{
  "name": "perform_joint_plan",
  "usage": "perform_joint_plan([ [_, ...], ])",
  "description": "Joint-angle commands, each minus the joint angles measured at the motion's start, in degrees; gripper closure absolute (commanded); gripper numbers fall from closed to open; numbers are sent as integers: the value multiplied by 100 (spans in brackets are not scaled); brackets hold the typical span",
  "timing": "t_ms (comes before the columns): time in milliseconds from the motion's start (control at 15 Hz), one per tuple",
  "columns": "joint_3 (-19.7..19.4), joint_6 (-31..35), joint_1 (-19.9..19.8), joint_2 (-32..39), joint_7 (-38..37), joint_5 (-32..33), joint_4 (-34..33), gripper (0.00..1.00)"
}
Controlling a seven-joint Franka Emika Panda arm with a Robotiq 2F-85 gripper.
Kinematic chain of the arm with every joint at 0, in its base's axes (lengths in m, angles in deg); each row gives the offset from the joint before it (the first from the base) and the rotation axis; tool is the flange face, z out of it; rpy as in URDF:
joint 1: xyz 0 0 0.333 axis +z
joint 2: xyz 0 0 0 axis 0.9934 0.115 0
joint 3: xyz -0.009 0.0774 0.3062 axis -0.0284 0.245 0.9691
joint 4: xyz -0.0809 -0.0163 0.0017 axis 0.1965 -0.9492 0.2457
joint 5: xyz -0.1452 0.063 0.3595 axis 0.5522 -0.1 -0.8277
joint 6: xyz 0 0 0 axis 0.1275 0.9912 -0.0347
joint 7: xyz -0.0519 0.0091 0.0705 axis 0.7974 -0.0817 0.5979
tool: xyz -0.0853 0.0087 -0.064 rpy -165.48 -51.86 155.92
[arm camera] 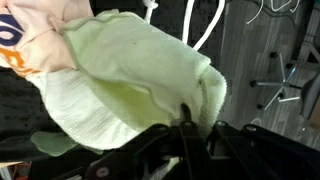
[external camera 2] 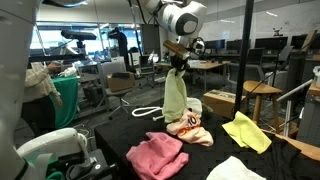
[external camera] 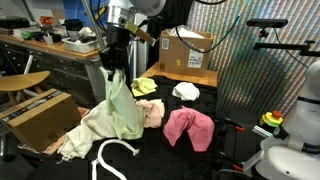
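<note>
Next, the gripper eases a little down and across toward the white rope, then opens to release the green cloth (external camera: 122, 108), whose lower end already reaches the pile.
My gripper (external camera: 110, 66) is shut on the top of a pale green cloth (external camera: 122, 108) and holds it up so that it hangs down over the black table. The gripper also shows in an exterior view (external camera 2: 178, 62), with the cloth (external camera 2: 175, 98) hanging below it. In the wrist view the green cloth (arm camera: 130, 85) fills the middle part of the frame, pinched between the jaws (arm camera: 185, 125). Its lower end reaches a pile of cream and peach cloth (external camera: 85, 128).
On the table lie a pink cloth (external camera: 188, 127), a yellow cloth (external camera: 145, 86), a white cloth (external camera: 185, 91) and a white rope (external camera: 110, 158). A cardboard box (external camera: 40, 115) stands at one side and another box (external camera: 190, 55) at the back.
</note>
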Motion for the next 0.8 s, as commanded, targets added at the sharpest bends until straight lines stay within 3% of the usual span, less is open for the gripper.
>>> perform_joint_plan([
  [0,166,-123,193,61,187,125,-39,97],
  [333,207,-137,493,362,87,458,-176,93],
  [400,196,-144,515,401,61,501,-192,71],
  [467,187,-144,524,434,55,550,-199,71],
  [733,143,-168,464,526,33,582,-209,39],
])
